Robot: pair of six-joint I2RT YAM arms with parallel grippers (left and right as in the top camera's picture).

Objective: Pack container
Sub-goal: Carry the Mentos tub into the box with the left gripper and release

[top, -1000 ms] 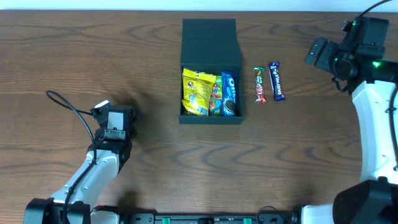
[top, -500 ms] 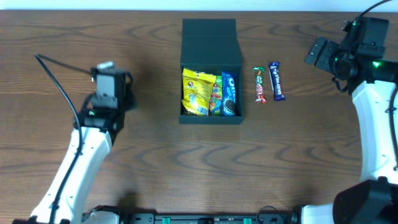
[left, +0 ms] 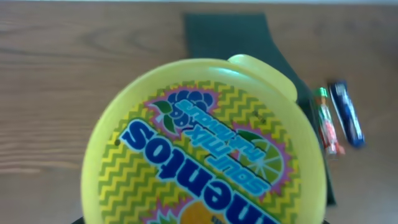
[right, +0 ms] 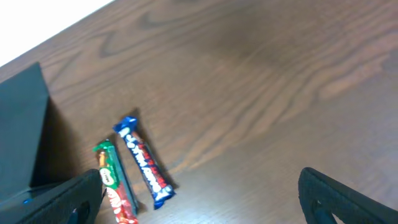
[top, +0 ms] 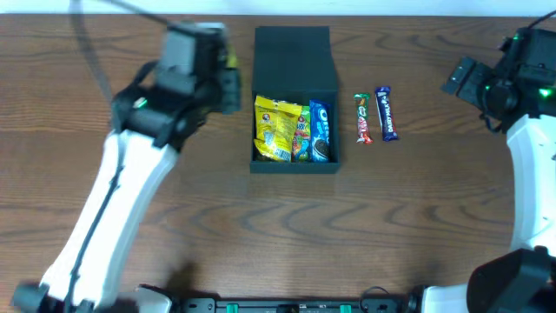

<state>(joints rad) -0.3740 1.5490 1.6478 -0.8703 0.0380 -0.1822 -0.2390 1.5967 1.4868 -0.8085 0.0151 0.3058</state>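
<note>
The tub (left: pixel 205 143) in my left gripper goes over the container (top: pixel 294 56) next, then down onto the colourful packet, since the lid lies open.
The container (top: pixel 294 56) is a dark teal box at the table's centre back, with its flap lid thrown open away from me. Inside lie a yellow packet (top: pixel 276 129), a blue Oreo packet (top: pixel 320 132) and a colourful packet between them. My left gripper (top: pixel 226 80) hangs just left of the box, shut on a round yellow Mentos tub (left: pixel 205 143). The tub fills the left wrist view and hides the fingers. My right gripper (right: pixel 205 211) is open over bare wood at the far right, with nothing between its fingers.
A green-and-red bar (top: pixel 362 118) and a blue bar (top: pixel 386 113) lie side by side just right of the container. In the right wrist view the green-and-red bar (right: pixel 115 183) and the blue bar (right: pixel 143 163) sit beside the left finger. The table's back edge runs behind the lid.
My left arm has swung from the front left up and across to the container's left side, carrying the tub. The right arm has drifted slightly to the right.
</note>
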